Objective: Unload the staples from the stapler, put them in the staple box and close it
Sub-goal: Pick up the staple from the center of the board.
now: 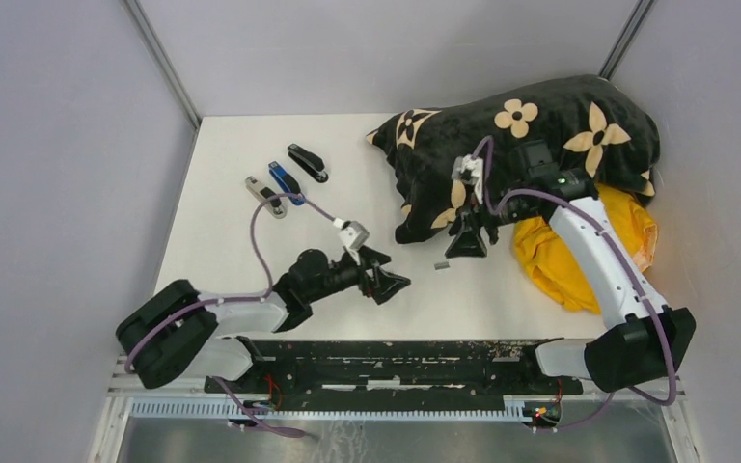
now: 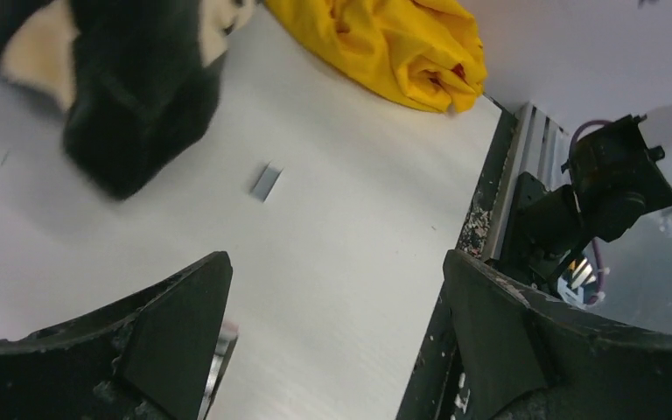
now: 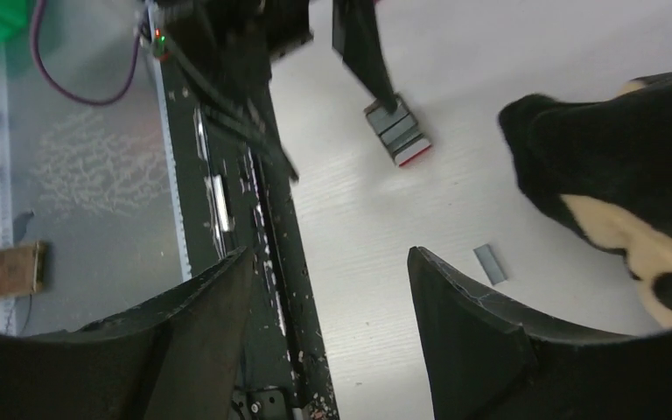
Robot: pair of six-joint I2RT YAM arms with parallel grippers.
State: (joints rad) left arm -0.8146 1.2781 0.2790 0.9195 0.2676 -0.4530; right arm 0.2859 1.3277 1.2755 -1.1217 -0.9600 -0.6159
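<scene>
I will next move my left gripper to the right in the top view and down over the short grey strip of staples, because its open fingers are still empty.
One short grey strip of staples (image 1: pixel 441 263) lies flat on the white table between my two grippers, and shows again as the strip (image 2: pixel 265 182) and the strip (image 3: pixel 490 263) in the wrist views. My right gripper (image 1: pixel 465 247) hangs just above and right of it, open and empty (image 3: pixel 329 254). My left gripper (image 1: pixel 391 282) is to its left, low over the table, wide open (image 2: pixel 337 262) with nothing between its fingers. A small grey piece with a red edge (image 3: pixel 398 133) lies beside the left gripper's finger. Three staplers, grey (image 1: pixel 266 197), blue (image 1: pixel 286 179) and black (image 1: pixel 307 162), lie at the back left.
A black cloth with cream flowers (image 1: pixel 531 145) is heaped at the back right, its corner reaching close to the right gripper. A yellow cloth (image 1: pixel 569 256) lies under the right arm. The black mounting rail (image 1: pixel 396 362) runs along the near table edge.
</scene>
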